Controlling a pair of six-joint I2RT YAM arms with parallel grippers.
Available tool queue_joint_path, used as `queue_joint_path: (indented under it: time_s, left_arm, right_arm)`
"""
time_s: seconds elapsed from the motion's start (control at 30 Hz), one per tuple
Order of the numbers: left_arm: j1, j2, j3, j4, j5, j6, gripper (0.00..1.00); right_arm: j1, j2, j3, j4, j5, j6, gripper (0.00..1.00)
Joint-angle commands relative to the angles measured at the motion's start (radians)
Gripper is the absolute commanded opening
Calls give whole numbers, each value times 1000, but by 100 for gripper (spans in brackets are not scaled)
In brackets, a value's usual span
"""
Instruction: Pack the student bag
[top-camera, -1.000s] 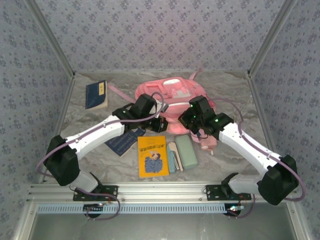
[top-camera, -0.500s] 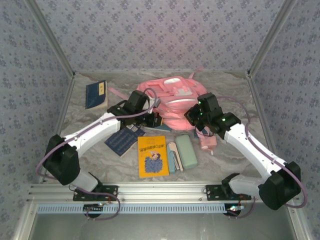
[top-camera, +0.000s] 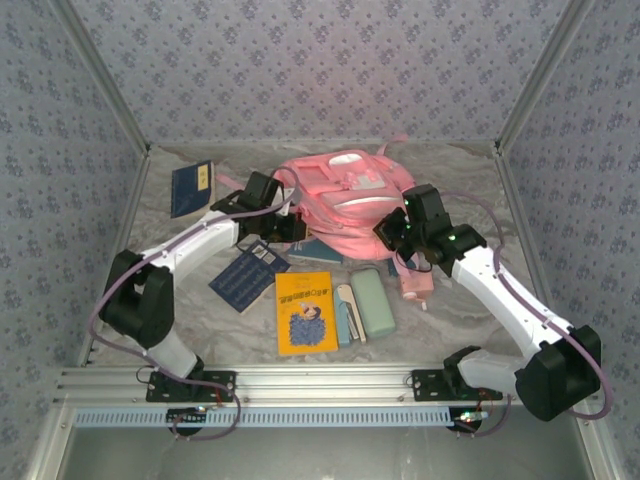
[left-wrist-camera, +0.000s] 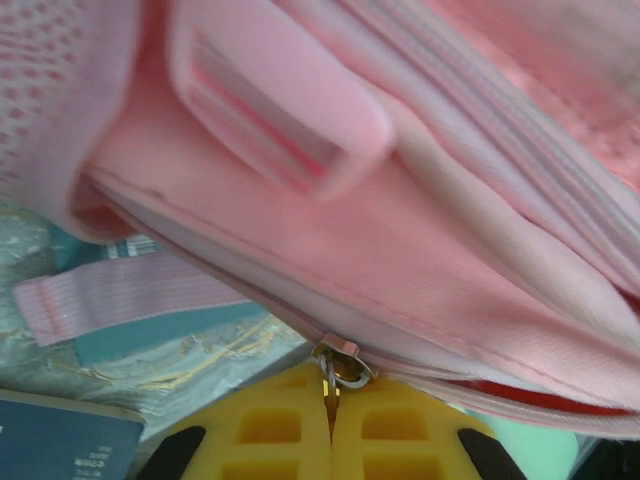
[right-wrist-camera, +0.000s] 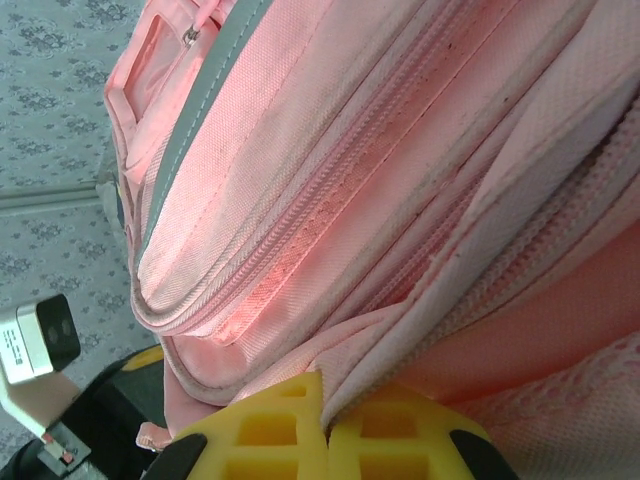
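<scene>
My left gripper draws outward along the closed seam toward the mesh pocket (left-wrist-camera: 200, 260) next and releases the zipper pull, since the opening stops at the slider.
The pink student bag (top-camera: 340, 190) lies at the back middle of the table, its near edge raised between both arms. At the bag's left side, my left gripper (top-camera: 284, 222) is shut on the metal zipper pull (left-wrist-camera: 330, 392). The yellow fingertips (left-wrist-camera: 270, 425) pinch it just below the slider (left-wrist-camera: 343, 361). My right gripper (top-camera: 396, 232) is at the bag's right side. In the right wrist view the right gripper (right-wrist-camera: 323, 402) is shut on a fold of the bag's white-trimmed edge (right-wrist-camera: 420, 330). A pink strap (left-wrist-camera: 100, 295) hangs under the bag.
A blue book (top-camera: 192, 188) lies at the back left. In front of the bag are a dark blue notebook (top-camera: 246, 279), a yellow book (top-camera: 305, 312), a green case (top-camera: 372, 303), a small pink item (top-camera: 415, 286) and a teal book (top-camera: 318, 250) partly under the bag.
My left gripper has moved left and back along the bag's edge with the zipper pull. My right gripper has shifted right and back, and the bag has risen and spread between them.
</scene>
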Motion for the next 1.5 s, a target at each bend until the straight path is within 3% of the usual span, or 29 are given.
queue_joint_path:
  time_s: [0.0,0.2,0.37,0.47,0.53,0.7,0.93,1.03,1.13,1.23,1.47]
  left_arm:
    - [52,36,70,-36,-110,-7,0]
    - [81,102,161,-79,-186,11,3]
    - [111,158,230,-88,-188,-2,5]
    - [115,165,262,-101,-160,-12,16]
    - [116,125,242,-92,-154,-25,27]
    - [120,-39,125,-56,-186,-97,41]
    - [125,-316,-66,-55,-264,-158,57]
    - [125,-422,-138,-70,-297,-138,58]
    - [125,-503,-193,-78,-305,-118,58]
    - [125,-560,-220,-98,-297,-103,59]
    - [114,-687,-287,-94,-288,-80,59]
  right_arm:
    - [-27,-23,-8,-13,40,-35,0]
    - [-28,-25,0,-7,40,-56,0]
    - [-8,-2,15,26,75,-80,0]
    - [14,51,38,51,82,-86,0]
    - [32,82,54,78,121,-83,0]
    - [96,167,47,275,251,-24,0]
    - [99,420,351,247,198,-37,0]
    - [85,503,534,174,188,-98,0]
    - [82,550,672,123,270,-200,0]
    - [58,627,771,79,225,-226,0]
    - [73,776,714,189,148,-247,0]
